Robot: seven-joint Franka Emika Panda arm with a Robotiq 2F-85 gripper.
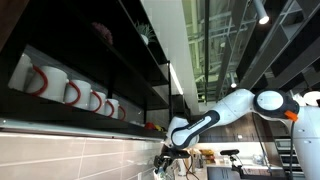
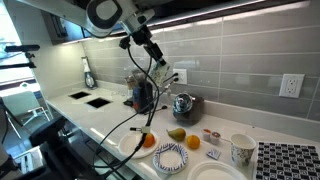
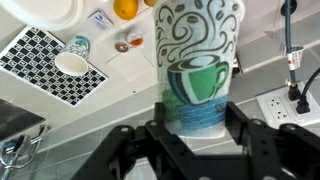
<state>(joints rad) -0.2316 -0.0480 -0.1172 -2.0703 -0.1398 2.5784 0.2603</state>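
My gripper should next move far down to the bare counter (image 2: 163, 121) beside the jar with the chrome lid and release the paper cup there, because the paper cup hangs high above the counter.
My gripper (image 3: 197, 125) is shut on a white paper cup (image 3: 200, 55) printed with grey-brown swirls, a green mug and a blue band. The fingers press its lower sides. In an exterior view the gripper (image 2: 160, 62) holds the cup (image 2: 171, 76) high above the white counter (image 2: 110, 122), in front of the grey tiled wall. In an exterior view the gripper (image 1: 170, 158) hangs below the shelves; the cup is hard to make out there.
On the counter lie an orange (image 2: 148, 140), a yellow fruit (image 2: 177, 134), a patterned plate (image 2: 170, 157), a white plate (image 2: 215, 172), another paper cup (image 2: 241, 150), a checkered mat (image 2: 290, 162), a jar (image 2: 183, 105) and a sink (image 2: 90, 98). Mugs (image 1: 70, 92) line a shelf.
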